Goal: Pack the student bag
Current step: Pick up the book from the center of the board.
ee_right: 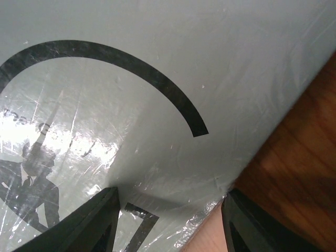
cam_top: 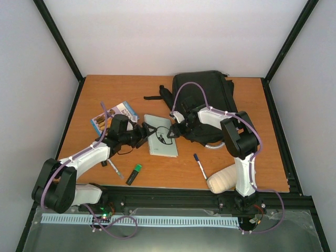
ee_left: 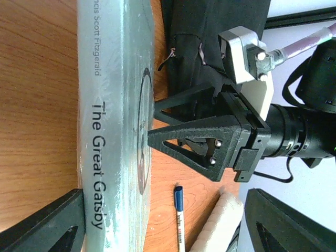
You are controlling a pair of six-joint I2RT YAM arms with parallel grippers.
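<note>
I should keep my left gripper at the book's spine and close it across the thickness next.
The student bag [cam_top: 205,97], a black backpack, lies flat at the back of the table; its fabric also shows in the left wrist view [ee_left: 194,37]. A grey book, The Great Gatsby [cam_top: 161,143], lies in front of it. My left gripper [cam_top: 142,134] stands open at the book's left side, the spine [ee_left: 102,131] just inside its left finger [ee_left: 50,226]. My right gripper [cam_top: 170,131] is open at the book's right edge, one finger [ee_right: 86,223] over the cover [ee_right: 157,79], the other [ee_right: 262,228] over bare wood. Its fingertips [ee_left: 152,137] are about midway along the cover's right edge.
A blue booklet [cam_top: 113,115] lies behind the left arm. A green highlighter [cam_top: 134,174] and a marker [cam_top: 115,169] lie near the front edge. A blue-capped pen [cam_top: 200,166] and a cream padded pouch [cam_top: 223,178] lie beside the right arm's base. The backpack's straps [cam_top: 157,95] trail left.
</note>
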